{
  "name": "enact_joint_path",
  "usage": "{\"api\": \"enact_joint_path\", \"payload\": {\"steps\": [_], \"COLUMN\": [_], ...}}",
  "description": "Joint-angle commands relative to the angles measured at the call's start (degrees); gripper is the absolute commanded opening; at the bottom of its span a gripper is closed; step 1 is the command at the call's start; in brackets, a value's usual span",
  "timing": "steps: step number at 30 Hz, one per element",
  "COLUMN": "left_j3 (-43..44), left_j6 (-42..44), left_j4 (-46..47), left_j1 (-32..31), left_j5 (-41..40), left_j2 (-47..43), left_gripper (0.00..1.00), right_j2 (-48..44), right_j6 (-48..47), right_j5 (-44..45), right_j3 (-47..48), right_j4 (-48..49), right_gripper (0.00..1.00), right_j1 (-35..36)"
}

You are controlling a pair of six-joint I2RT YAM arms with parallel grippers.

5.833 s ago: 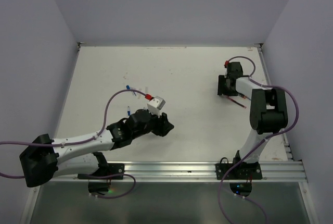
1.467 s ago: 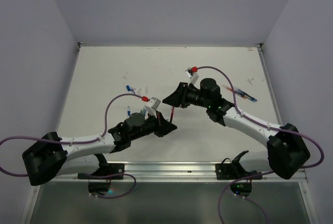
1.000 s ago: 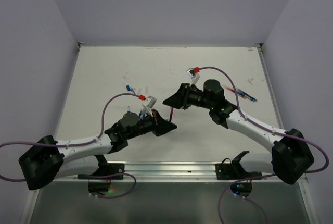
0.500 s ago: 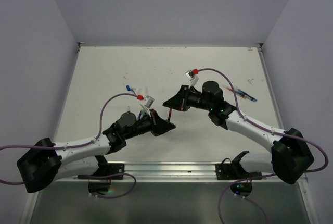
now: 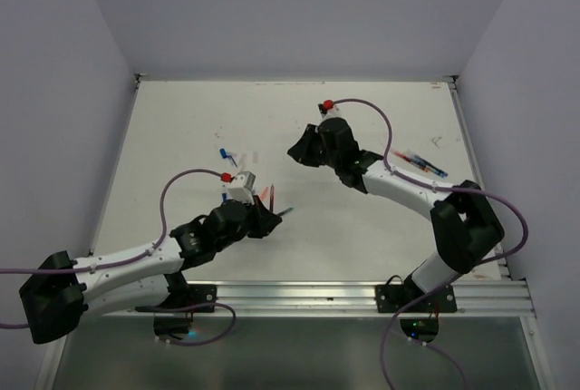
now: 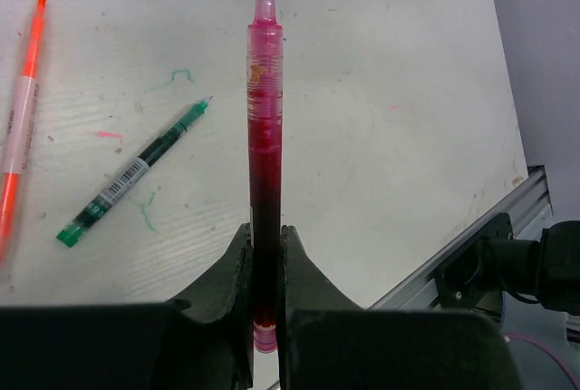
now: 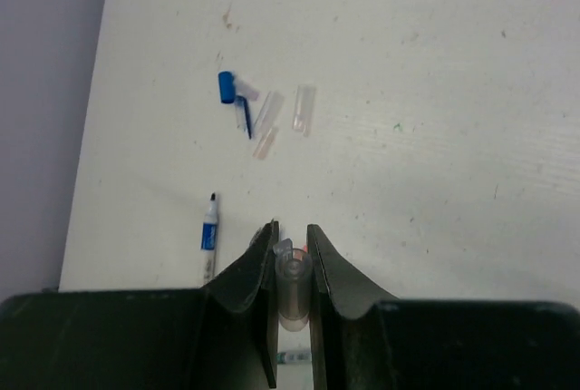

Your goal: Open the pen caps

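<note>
I need to lower my right gripper to the left in the top view, toward the clear caps already loose on the tabletop, and let its cap go.
My left gripper [image 6: 265,236] is shut on a red pen [image 6: 265,136], which sticks out forward with its bare tip uncovered. In the top view that gripper [image 5: 264,219] sits low over the table's near middle. My right gripper [image 7: 292,236] is shut on a clear pen cap [image 7: 292,281] held end-on between the fingers. From above it [image 5: 296,151] hovers further back, apart from the left one. A blue cap [image 7: 226,87] and two clear caps [image 7: 268,113] lie loose on the table at the back left.
A green pen lies right of the red pen and an orange pen [image 6: 23,118] left of it. A blue-labelled pen [image 7: 209,227] lies near the loose caps. More pens [image 5: 419,161] rest at the right. A metal rail [image 5: 362,295] runs along the near edge.
The right gripper closed at the red pen's end, then drew away toward the back with the cap. The left arm pulled back toward the near left with the uncapped pen.
</note>
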Motion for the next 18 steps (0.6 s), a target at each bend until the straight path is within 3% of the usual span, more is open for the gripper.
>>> {"api": "enact_joint_path", "payload": {"steps": [1, 5, 10, 18], "left_j3": [-1.47, 0.63, 7.47, 16.36], "left_j6": [1.07, 0.55, -0.34, 5.73], "left_j4": [-3.18, -13.54, -27.77, -33.86], "left_j1": [-0.06, -0.06, -0.06, 0.02], "left_j5": [-4.00, -12.93, -23.15, -28.79], "left_j2": [-5.31, -9.62, -13.75, -15.78], "left_gripper": [0.00, 0.00, 0.00, 0.00], "right_j2": [6.03, 17.38, 25.48, 36.20], "right_j6": [-3.13, -4.54, -3.31, -2.16], "right_j5": [4.32, -0.94, -3.68, -6.40], "right_j3": [7.91, 19.61, 25.69, 33.25], "right_j4": [-2.34, -11.21, -11.24, -11.40], "right_gripper": [0.00, 0.00, 0.01, 0.03], "right_j1": [0.17, 0.17, 0.08, 0.34]}}
